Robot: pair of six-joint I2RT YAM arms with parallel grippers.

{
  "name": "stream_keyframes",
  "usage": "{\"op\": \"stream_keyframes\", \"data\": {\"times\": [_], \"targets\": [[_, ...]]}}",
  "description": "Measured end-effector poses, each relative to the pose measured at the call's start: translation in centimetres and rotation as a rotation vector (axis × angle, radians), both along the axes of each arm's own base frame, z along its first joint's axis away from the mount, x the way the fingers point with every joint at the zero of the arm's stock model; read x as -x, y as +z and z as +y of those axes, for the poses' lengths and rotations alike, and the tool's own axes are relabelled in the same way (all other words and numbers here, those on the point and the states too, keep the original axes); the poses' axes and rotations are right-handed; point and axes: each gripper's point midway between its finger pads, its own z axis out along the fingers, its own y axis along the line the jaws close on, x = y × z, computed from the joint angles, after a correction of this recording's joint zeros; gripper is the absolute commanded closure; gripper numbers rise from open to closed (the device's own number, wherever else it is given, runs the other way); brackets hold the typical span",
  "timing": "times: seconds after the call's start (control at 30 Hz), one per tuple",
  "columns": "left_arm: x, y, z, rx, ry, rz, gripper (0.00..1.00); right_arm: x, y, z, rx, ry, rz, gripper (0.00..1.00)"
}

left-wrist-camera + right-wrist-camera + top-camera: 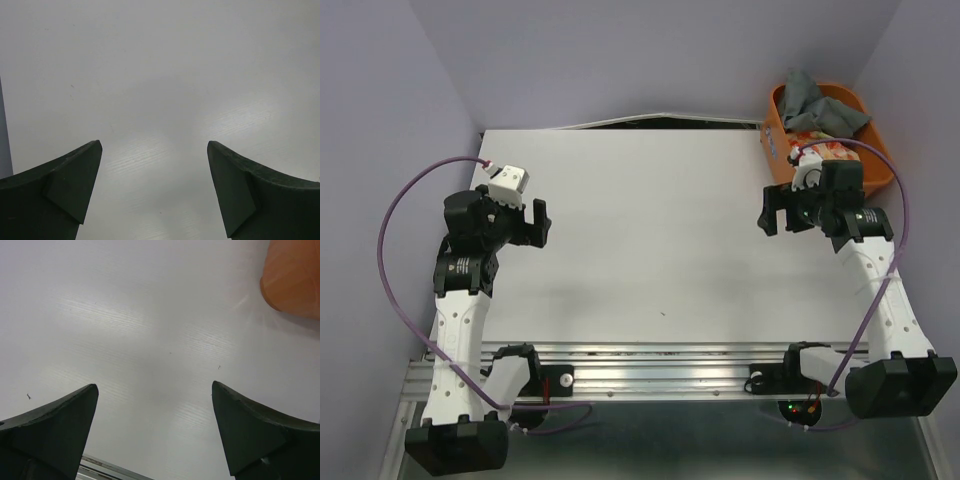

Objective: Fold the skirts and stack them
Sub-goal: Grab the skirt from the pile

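The printed skirt's near part is the next goal for my right gripper, which should move away from my base over the orange basket (778, 122) and then down onto that part of the skirt.
The dark grey skirt (817, 104) lies crumpled in the orange basket (778, 122) at the table's back right corner. The white skirt (823, 152) with an orange flower print shows under it, partly hidden by the right wrist. My right gripper (771, 214) hovers open and empty over the table just left of the basket; its wrist view (155, 390) shows bare table between the jaws. My left gripper (538, 223) is open and empty above the left side of the table, and its wrist view (155, 147) shows only bare table.
The white table (650, 230) spans the middle, with purple walls behind and at the sides. The basket's corner shows in the right wrist view (295, 275). A metal rail (650, 365) runs along the near edge. Purple cables loop beside each arm.
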Motion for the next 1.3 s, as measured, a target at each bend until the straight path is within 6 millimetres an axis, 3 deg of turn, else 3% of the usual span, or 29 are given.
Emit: {"op": "stream_keyframes", "data": {"times": [0.2,0.43,0.53,0.63,0.77,0.8,0.87,1.07,1.2,1.3], "targets": [[0.0,-0.2,0.1,-0.012,-0.001,0.005,0.01,-1.6,2.0,-0.1,-0.014,-0.032,-0.022,0.0],[0.0,-1.4,0.2,-0.022,-0.007,0.052,0.02,-5.9,4.8,-1.5,0.042,-0.057,-0.06,0.0],[0.2,-1.5,0.2,-0.024,-0.009,0.063,0.01,-9.8,7.8,-4.4,0.049,-0.099,-0.1,0.0],[0.2,-1.3,0.1,-0.02,-0.015,0.062,0.01,-14.4,11.4,-9.4,0.045,-0.171,-0.157,0.0],[-0.2,-0.5,-0.1,-0.009,-0.023,0.056,0.02,-19.3,11.9,-15.6,0.071,-0.255,-0.183,0.0],[-0.3,-0.4,-0.2,-0.007,-0.024,0.054,0.01,-19.9,11.2,-16.5,0.077,-0.266,-0.173,0.0],[-0.4,-0.3,-0.2,-0.004,-0.025,0.054,0.01,-20.6,8.1,-17.8,0.081,-0.282,-0.103,0.0],[-0.5,-0.4,-0.3,0.003,-0.023,0.054,0.01,-20.1,-1.1,-17.3,0.059,-0.266,0.101,0.0],[-0.5,-0.8,-0.3,0.009,-0.021,0.064,0.01,-20.8,-5.2,-17.5,0.044,-0.271,0.162,0.0],[-0.5,-1.1,-0.3,0.015,-0.02,0.073,0.01,-21.5,-7.1,-17.8,0.035,-0.289,0.172,0.0]]}}
